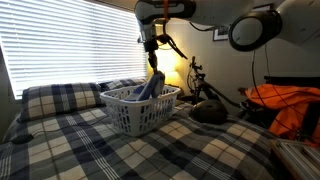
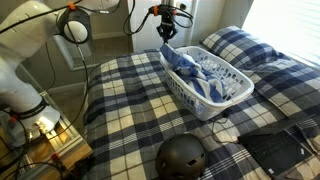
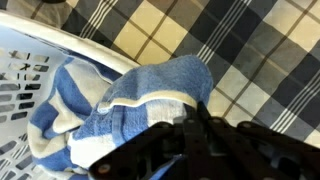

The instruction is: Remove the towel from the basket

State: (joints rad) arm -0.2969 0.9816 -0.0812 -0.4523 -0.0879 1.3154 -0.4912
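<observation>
My gripper will lift and move to my left next, and only then release, as the towel's end is still in the basket.
The white lattice basket (image 1: 140, 110) stands on the plaid bed; it also shows in an exterior view (image 2: 205, 100) and at the left of the wrist view (image 3: 30, 75). The blue-grey towel with cream stripes (image 1: 150, 85) hangs from my gripper (image 1: 153, 62) with its lower end still inside the basket. In an exterior view the towel (image 2: 195, 68) rises from the basket's far end up to the gripper (image 2: 167, 32). In the wrist view the fingers (image 3: 195, 120) are shut on a fold of the towel (image 3: 140, 95).
Plaid pillows (image 1: 55, 98) lie behind the basket. A black helmet (image 2: 182, 157) sits on the bed's near part. Orange fabric (image 1: 290, 108) lies at one side. A lamp (image 1: 175, 70) and dark objects stand by the window blinds.
</observation>
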